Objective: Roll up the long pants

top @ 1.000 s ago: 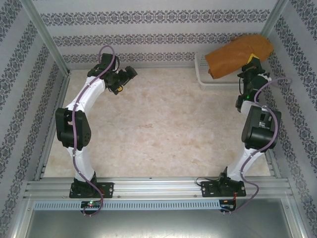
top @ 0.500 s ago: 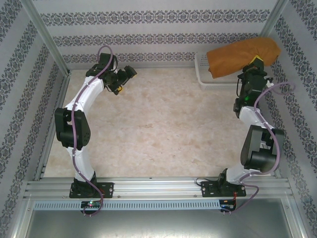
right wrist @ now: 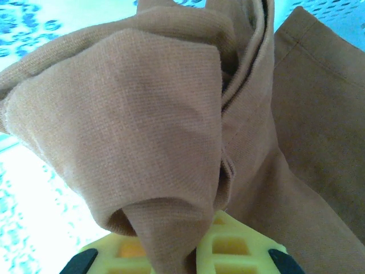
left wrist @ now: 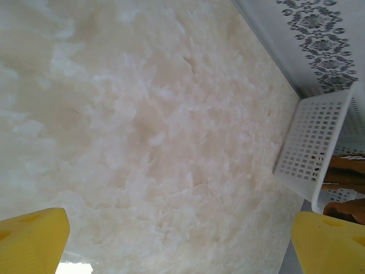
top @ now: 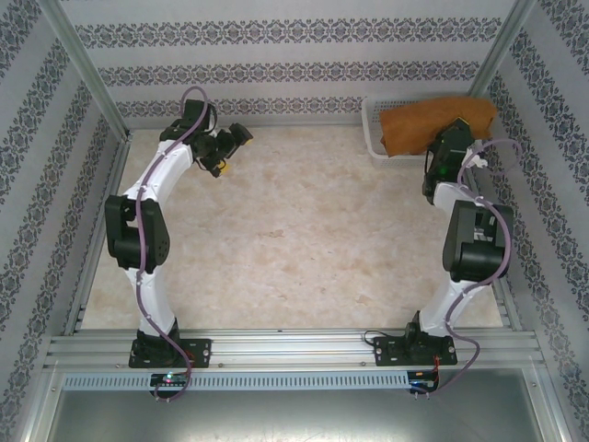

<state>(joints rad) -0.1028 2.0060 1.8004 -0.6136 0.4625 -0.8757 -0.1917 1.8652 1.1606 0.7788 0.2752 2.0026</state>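
My right gripper holds the pants [top: 419,125], and their end hangs over the basket's rim. It needs to move outward and down, away from the side, to the white basket [top: 372,138] below and let go of them.
The long pants [top: 419,125] are a folded rust-brown bundle held over the white basket [top: 372,138] at the back right of the table. My right gripper [top: 453,136] holds the bundle's near edge. In the right wrist view a fold of the brown fabric [right wrist: 165,142] runs down between the yellow fingers [right wrist: 228,245], which are shut on it. My left gripper [top: 236,140] hovers over the back left of the table. Its yellow fingertips [left wrist: 31,240] stand wide apart with bare tabletop between them.
The marble-patterned tabletop [top: 294,230] lies between the arms. Patterned walls close in the back and both sides. In the left wrist view the white basket [left wrist: 313,148] stands against the back wall, with brown fabric showing through its mesh.
The right gripper has come down and a little leftward with the pants. The bundle sits lower and flatter over the basket. The left arm has barely moved.
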